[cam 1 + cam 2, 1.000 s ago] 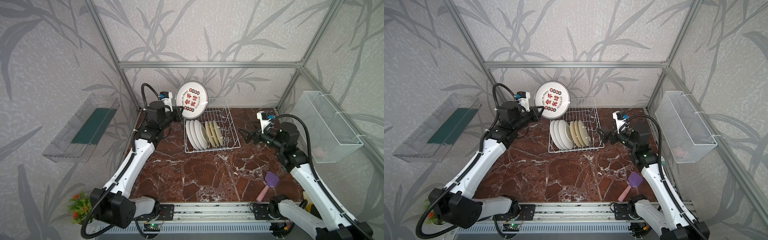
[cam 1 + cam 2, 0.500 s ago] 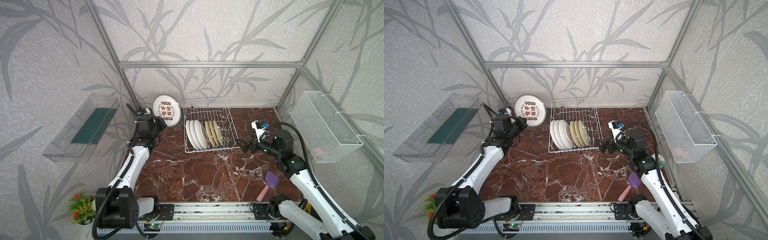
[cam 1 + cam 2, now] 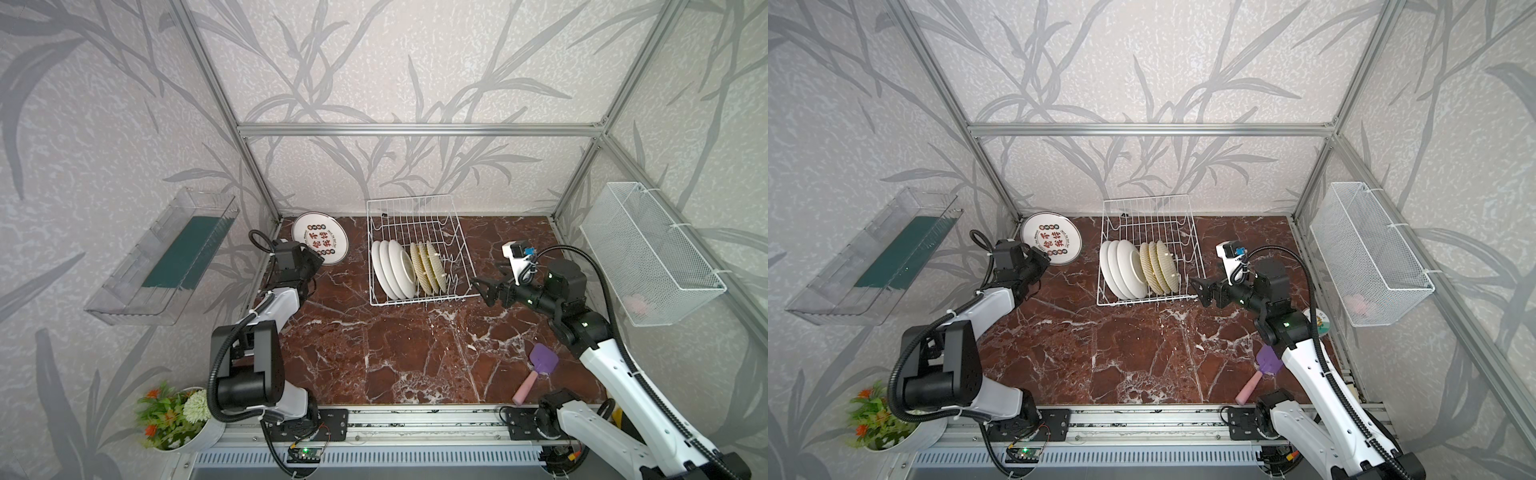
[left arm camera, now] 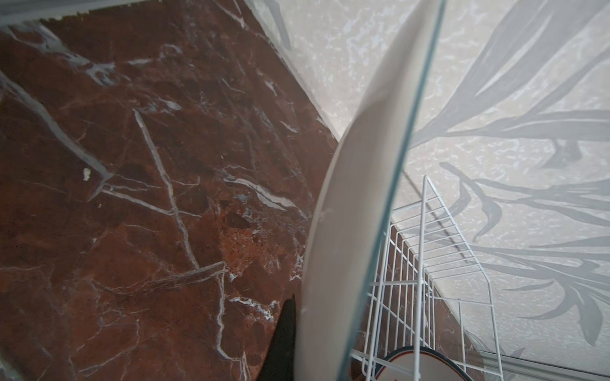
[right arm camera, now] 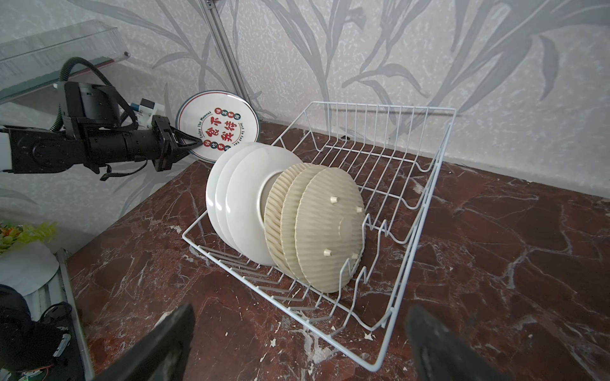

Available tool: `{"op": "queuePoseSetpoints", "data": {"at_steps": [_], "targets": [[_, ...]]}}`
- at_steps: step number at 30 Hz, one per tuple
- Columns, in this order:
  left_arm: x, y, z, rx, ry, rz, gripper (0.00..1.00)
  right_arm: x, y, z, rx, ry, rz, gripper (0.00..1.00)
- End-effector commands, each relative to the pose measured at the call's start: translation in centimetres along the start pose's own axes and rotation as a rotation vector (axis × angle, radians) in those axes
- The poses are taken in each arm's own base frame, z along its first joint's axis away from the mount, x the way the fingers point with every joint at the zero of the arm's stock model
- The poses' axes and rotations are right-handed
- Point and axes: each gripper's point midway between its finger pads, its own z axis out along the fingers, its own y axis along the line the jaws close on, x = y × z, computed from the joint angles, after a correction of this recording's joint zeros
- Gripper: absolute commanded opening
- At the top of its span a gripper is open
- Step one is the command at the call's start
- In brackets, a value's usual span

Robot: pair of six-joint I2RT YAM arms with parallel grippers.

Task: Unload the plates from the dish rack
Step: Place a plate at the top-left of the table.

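Observation:
My left gripper moves down, levels the tilted plate and releases the plate's rim next, as the bare tabletop beside the rack lies clear below the gripper.
The white wire dish rack (image 3: 409, 199) (image 3: 1146, 198) (image 5: 442, 158) stands at the back middle of the table. Three white plates (image 3: 392, 270) (image 3: 1121, 268) (image 5: 241, 204) and three yellow ribbed plates (image 3: 428, 268) (image 3: 1158, 266) (image 5: 330, 231) stand on edge in it. My left gripper (image 3: 316, 259) (image 3: 1045, 259) (image 5: 194, 143) is shut on the rim of a printed plate (image 3: 319, 244) (image 3: 1052, 244) (image 5: 218, 127), held tilted and low in the back left corner. That plate (image 4: 356, 198) shows edge-on in the left wrist view. My right gripper (image 3: 484, 289) (image 3: 1200, 291) (image 5: 297, 346) hangs open and empty by the rack's front right corner.
A purple spatula with a pink handle (image 3: 538, 370) lies at the front right. A small printed dish (image 3: 1318, 322) sits behind the right arm. A mesh basket (image 3: 648, 249) hangs on the right wall, a clear tray (image 3: 166, 257) on the left wall. Potted flowers (image 3: 174, 415) stand front left.
The left arm has carried the printed plate from above the rack leftward and down into the back left corner. The right gripper has sunk lower beside the rack, still open.

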Motion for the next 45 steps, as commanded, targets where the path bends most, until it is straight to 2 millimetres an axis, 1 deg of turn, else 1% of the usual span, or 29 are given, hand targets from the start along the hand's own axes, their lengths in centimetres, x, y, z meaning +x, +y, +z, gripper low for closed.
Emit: {"op": "queuePoseSetpoints", "data": {"at_steps": [1,4,7,13,16,21,29,32,34,37,39,45], "targets": [[-1.5,-2.6,0.4,0.137,-0.043,-0.037,0.00,0.6,0.0,0.1,0.003,0.014,0.011,0.99],[-0.6,-1.3,1.3,0.114,-0.014,-0.053,0.00,0.6,0.0,0.2,0.004,0.014,0.012,0.99],[0.4,-0.4,2.3,0.114,0.033,-0.077,0.00,0.6,0.0,0.4,0.003,0.017,0.010,0.99],[0.9,1.5,3.7,0.079,0.058,-0.106,0.00,0.2,0.2,0.6,-0.015,0.012,0.014,0.99],[1.2,2.1,4.1,0.070,0.073,-0.108,0.00,-0.2,0.4,0.7,-0.027,-0.003,0.020,0.99],[1.8,2.9,4.6,0.050,0.098,-0.106,0.00,0.1,0.1,1.0,-0.016,0.010,0.024,0.99],[3.0,4.7,5.8,0.017,0.153,-0.164,0.01,0.2,0.1,1.0,-0.011,0.012,0.014,0.99],[3.6,4.8,6.1,0.014,0.189,-0.173,0.06,0.3,0.0,1.1,-0.008,0.016,0.007,0.99],[3.8,5.1,6.2,0.004,0.195,-0.176,0.11,0.5,0.0,1.1,-0.009,0.020,0.007,0.99],[3.9,5.3,6.1,-0.010,0.201,-0.177,0.29,0.6,0.0,1.2,-0.010,0.024,0.007,0.99],[4.0,5.6,6.1,-0.026,0.207,-0.183,0.36,0.5,0.0,1.2,-0.007,0.020,0.003,0.99],[4.4,6.3,6.1,-0.055,0.218,-0.197,0.46,0.2,0.0,1.1,-0.003,0.012,-0.010,0.99]]}}
